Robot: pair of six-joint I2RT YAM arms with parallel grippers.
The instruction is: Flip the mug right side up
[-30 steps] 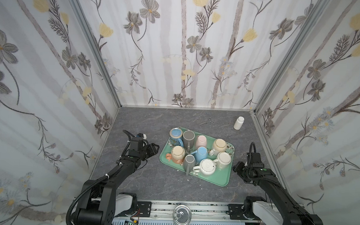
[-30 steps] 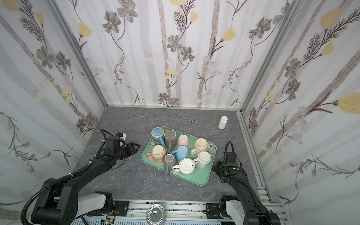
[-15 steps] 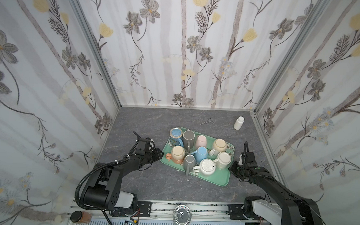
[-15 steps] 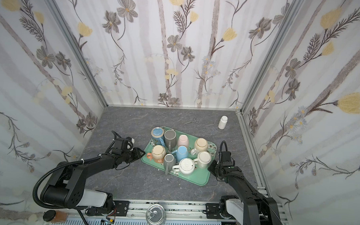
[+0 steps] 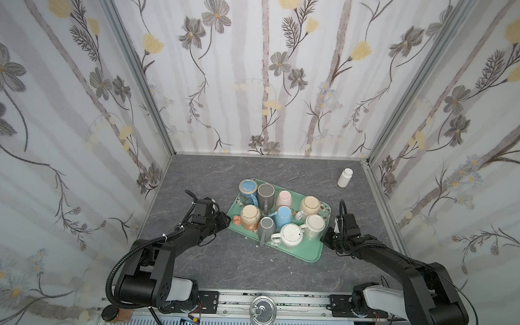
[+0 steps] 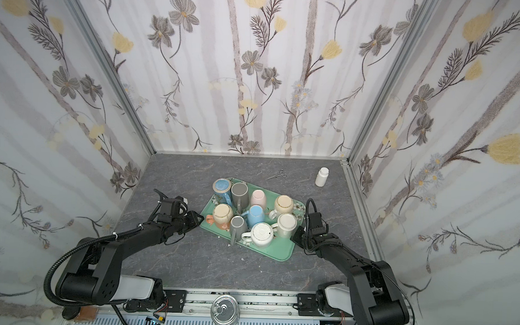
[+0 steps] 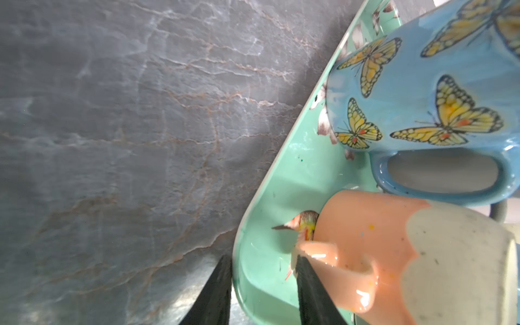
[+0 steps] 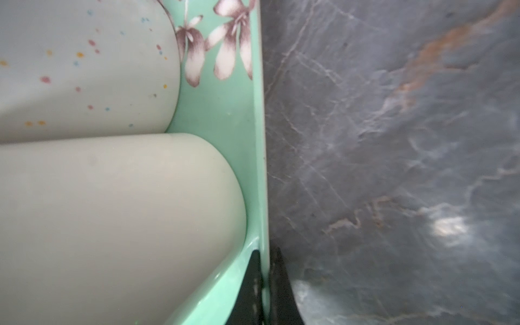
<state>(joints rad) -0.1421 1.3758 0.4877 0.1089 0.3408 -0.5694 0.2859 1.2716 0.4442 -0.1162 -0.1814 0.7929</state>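
I should next slide my right gripper outward, toward the bare table beyond the butterfly mug, and let go of the tray's rim, because the tray (image 5: pixel 306 254) of mugs fills the middle of the table.
A mint-green tray (image 5: pixel 306 254) (image 6: pixel 277 255) carries several mugs, most standing bottom up. In both top views my left gripper (image 5: pixel 225 223) (image 6: pixel 198 219) is at the tray's left edge beside a peach-and-cream mug (image 5: pixel 249 218). In the left wrist view it (image 7: pixel 263 261) is open and straddles the tray rim (image 7: pixel 281 183); one finger lies outside, the other inside against the peach mug's handle (image 7: pixel 337 261). My right gripper (image 5: pixel 327 234) (image 8: pixel 264 253) is shut on the tray's right rim (image 8: pixel 260 140), next to a plain cream mug (image 8: pixel 112 225) (image 5: pixel 314 226).
A blue butterfly mug (image 7: pixel 422 98) (image 5: pixel 247 188) stands at the tray's far left corner. A white mug (image 5: pixel 292 235) sits at the front. A white bottle (image 5: pixel 345 178) and small scissors (image 5: pixel 298 175) lie on the grey table behind the tray.
Both arms have moved in to the tray's edges. The right gripper has closed on the right rim. The left jaws have narrowed around the left rim.
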